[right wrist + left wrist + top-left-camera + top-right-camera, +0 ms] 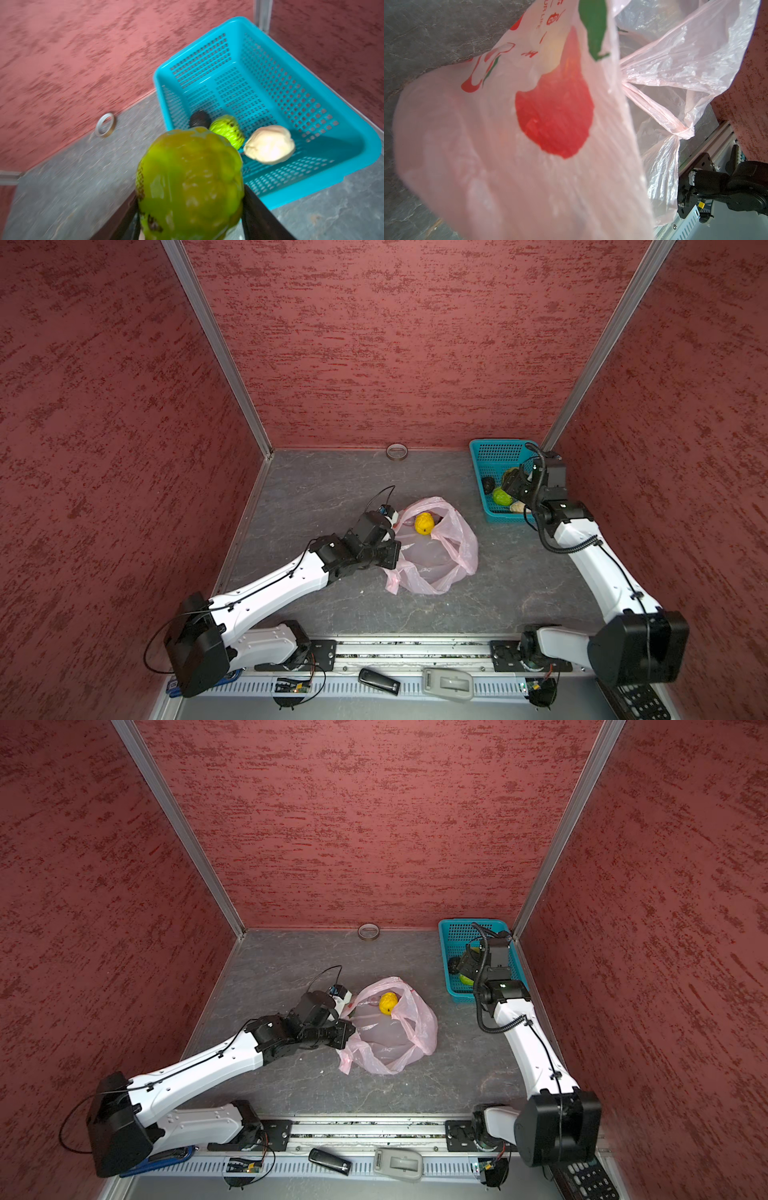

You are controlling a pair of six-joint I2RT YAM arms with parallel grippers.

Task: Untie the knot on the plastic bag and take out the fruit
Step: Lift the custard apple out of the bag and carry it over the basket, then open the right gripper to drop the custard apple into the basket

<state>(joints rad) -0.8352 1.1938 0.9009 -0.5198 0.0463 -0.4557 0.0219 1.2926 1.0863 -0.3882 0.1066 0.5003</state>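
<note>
The bare bottom of the teal basket beyond the beige fruit is empty. My right gripper moves down in there next and releases the green fruit.
The pale pink plastic bag lies mid-table with its mouth open, and a yellow fruit sits in the opening. My left gripper is shut on the bag's left edge; the bag hides its jaws in the left wrist view. A bunched twist of handle plastic shows there; I cannot tell whether it is a tied knot. My right gripper is shut on a green bumpy fruit at the basket's near edge.
The teal basket stands in the back right corner and holds a blackish fruit, a bright green one and a beige one. A tape ring lies by the back wall. Red walls enclose three sides.
</note>
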